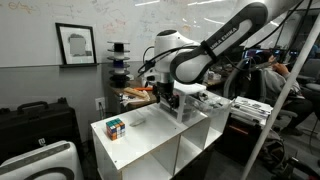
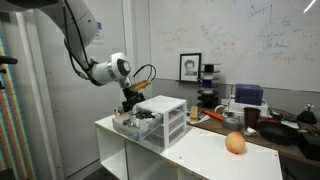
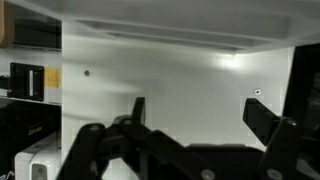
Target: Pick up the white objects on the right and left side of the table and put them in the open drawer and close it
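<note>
The flat pale piece point(image 1: 137, 121) lies beside the puzzle cube, so my gripper will move away from the drawer unit toward the cube and down onto that piece.
My gripper point(image 1: 167, 99) hangs beside the small three-drawer unit point(image 1: 192, 104) on the white table point(image 1: 150, 140). It also shows in an exterior view point(image 2: 130, 104) behind the pulled-out translucent drawer point(image 2: 130, 126) of the unit point(image 2: 165, 120). In the wrist view the two dark fingers stand wide apart with nothing between them point(image 3: 200, 115), over a plain white surface. A small flat pale piece point(image 1: 137, 121) lies on the tabletop beside the multicoloured puzzle cube point(image 1: 115, 127). I cannot make out any other white piece.
An orange-pink ball point(image 2: 235, 143) lies on the tabletop point(image 2: 200, 155) on the far side of the drawer unit from the gripper. A cluttered workbench point(image 2: 265, 120) and a whiteboard stand behind. A person sits at the edge of an exterior view point(image 1: 285, 75).
</note>
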Motion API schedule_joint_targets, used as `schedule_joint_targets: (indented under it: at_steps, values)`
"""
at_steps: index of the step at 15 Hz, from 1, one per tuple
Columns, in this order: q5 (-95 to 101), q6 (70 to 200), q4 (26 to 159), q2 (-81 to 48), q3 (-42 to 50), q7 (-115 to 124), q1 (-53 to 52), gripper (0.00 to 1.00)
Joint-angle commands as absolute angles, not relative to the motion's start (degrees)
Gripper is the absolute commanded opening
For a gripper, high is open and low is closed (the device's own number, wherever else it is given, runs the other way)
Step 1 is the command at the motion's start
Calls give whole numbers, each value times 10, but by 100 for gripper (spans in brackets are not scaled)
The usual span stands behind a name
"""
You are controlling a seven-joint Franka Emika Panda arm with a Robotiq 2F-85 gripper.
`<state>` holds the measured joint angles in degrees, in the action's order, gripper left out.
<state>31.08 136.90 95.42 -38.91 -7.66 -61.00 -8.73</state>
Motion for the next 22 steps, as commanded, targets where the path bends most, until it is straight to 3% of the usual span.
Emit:
schedule_joint_targets:
  at_steps: [1, 12, 13, 15, 17, 22]
  values:
    - [279, 1417, 872, -459, -90, -642, -85, 100]
    - [185, 1419, 733, -572, -129, -689, -95, 100]
    - [183, 1418, 722, -579, -129, -692, -97, 96]
    - [178, 1414, 705, -592, -131, -698, -99, 72]
    - [172, 1402, 694, -600, -131, -704, -101, 62]
    - [172, 1371, 695, -600, -125, -726, -99, 21]
